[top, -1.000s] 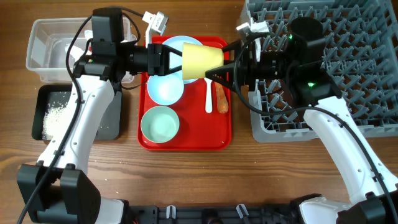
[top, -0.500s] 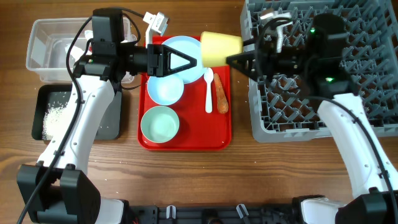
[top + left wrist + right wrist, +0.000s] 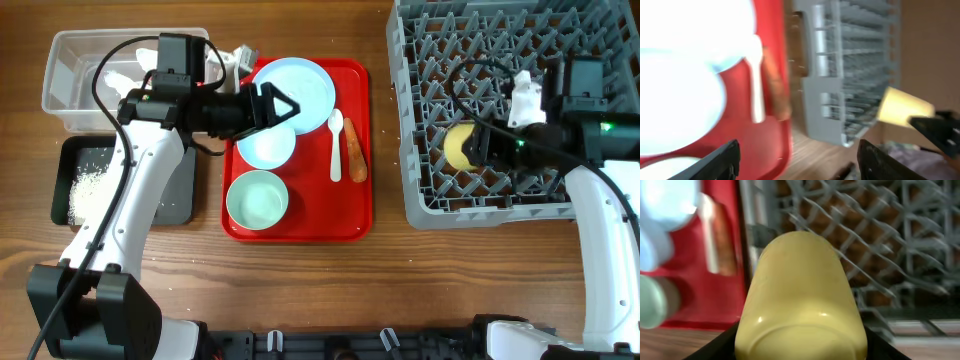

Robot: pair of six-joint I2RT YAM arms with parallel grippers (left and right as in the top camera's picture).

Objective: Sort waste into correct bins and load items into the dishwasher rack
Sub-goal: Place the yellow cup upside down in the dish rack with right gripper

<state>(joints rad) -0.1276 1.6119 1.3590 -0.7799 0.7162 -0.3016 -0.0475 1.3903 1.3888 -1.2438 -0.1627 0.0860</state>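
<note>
I will next lower my right gripper back toward the rack's near corner by the tray and let go of the cup, since that corner is below the gripper, nearer my base.
My right gripper is shut on the small yellow cup, which it holds lying sideways over the front left part of the grey dishwasher rack. The cup fills the right wrist view, with a black finger on each side of it. My left gripper hangs open and empty over the red tray, above the pale blue plate and a bowl. A second bowl, the white spoon and the carrot lie on the tray.
The clear tub with white tissues stands at the back left. In front of it sits the black tray with rice grains. Bare wooden table runs along the front edge.
My left gripper opened and let go of the yellow cup. The right arm carried the cup to the right, from above the red tray to over the rack.
</note>
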